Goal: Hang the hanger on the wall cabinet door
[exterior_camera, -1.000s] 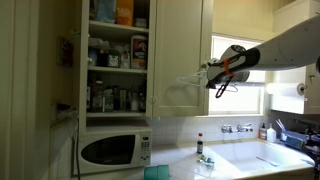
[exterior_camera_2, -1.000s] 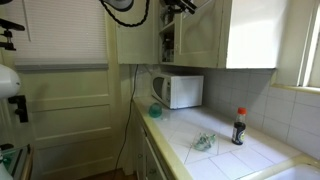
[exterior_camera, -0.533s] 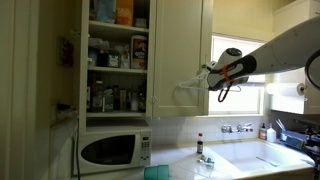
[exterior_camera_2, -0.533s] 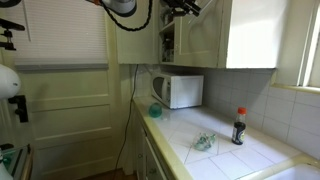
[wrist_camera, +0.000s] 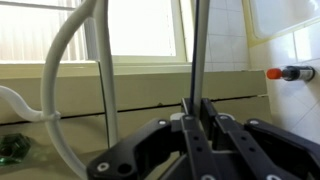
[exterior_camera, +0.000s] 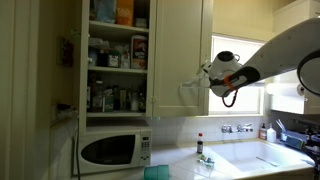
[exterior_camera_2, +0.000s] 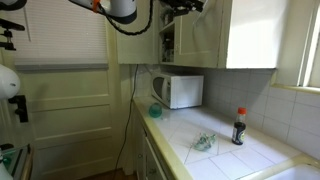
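Note:
My gripper eases slightly down toward the cream door's lower part (exterior_camera: 182, 97) below and beside it next and releases the bar, since the hanger's wide part is already there.
My gripper (exterior_camera: 208, 72) is shut on the hanger (exterior_camera: 180, 93), a thin pale triangle held in the air in front of the wall cabinet door (exterior_camera: 181, 35). The hanger's wide part lies over the lower part of that cream door; I cannot tell if it touches. In the wrist view the jaws (wrist_camera: 197, 108) clamp a thin straight bar of the hanger (wrist_camera: 197, 45). In an exterior view the gripper (exterior_camera_2: 184, 6) is at the top edge beside the door (exterior_camera_2: 200, 40); the hanger is too thin to make out there.
An open cabinet with stocked shelves (exterior_camera: 117, 60) stands beside the door, above a white microwave (exterior_camera: 112, 150). On the counter are a dark bottle with a red cap (exterior_camera_2: 238, 127) and a green item (exterior_camera_2: 203, 143). A sink (exterior_camera: 255, 158) lies below the window.
My gripper has moved slightly toward the cabinet door and a little lower, carrying the hanger with it. The jaws stay shut on the hanger.

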Robot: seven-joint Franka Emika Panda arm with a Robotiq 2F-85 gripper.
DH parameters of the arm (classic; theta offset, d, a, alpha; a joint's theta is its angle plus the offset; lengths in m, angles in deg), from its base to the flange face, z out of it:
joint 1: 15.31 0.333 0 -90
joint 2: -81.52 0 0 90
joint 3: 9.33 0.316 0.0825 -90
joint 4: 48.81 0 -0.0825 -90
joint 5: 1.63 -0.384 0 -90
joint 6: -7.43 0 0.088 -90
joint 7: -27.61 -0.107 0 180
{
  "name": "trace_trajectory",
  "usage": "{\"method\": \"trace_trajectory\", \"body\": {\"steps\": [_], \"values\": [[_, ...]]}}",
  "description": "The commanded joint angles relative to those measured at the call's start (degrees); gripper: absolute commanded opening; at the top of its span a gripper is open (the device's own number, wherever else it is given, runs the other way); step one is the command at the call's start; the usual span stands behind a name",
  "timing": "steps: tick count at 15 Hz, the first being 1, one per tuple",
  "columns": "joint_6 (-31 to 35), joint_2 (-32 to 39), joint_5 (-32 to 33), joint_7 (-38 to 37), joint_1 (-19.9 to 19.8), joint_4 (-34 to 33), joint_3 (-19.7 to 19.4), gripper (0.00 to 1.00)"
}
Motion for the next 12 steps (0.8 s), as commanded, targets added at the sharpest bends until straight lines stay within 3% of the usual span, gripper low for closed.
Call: {"method": "trace_trajectory", "body": {"steps": [1,5,6,7,8,9,12], "values": [[0.2,-1.1,12.5,-10.5,-1.8,-0.4,0.7,0.03],[-3.3,2.4,24.0,-16.5,0.2,-1.6,0.8,0.03],[-2.5,0.4,20.5,-13.9,-3.2,-1.3,3.2,0.03],[-3.3,1.5,20.8,-13.6,-2.8,-1.6,3.4,0.03],[-6.0,4.8,26.8,-16.7,0.9,-2.5,1.6,0.03],[-4.9,2.3,22.1,-13.2,-3.1,-1.9,4.3,0.03],[-6.7,3.6,22.5,-12.4,-3.5,-2.4,5.8,0.03]]}}
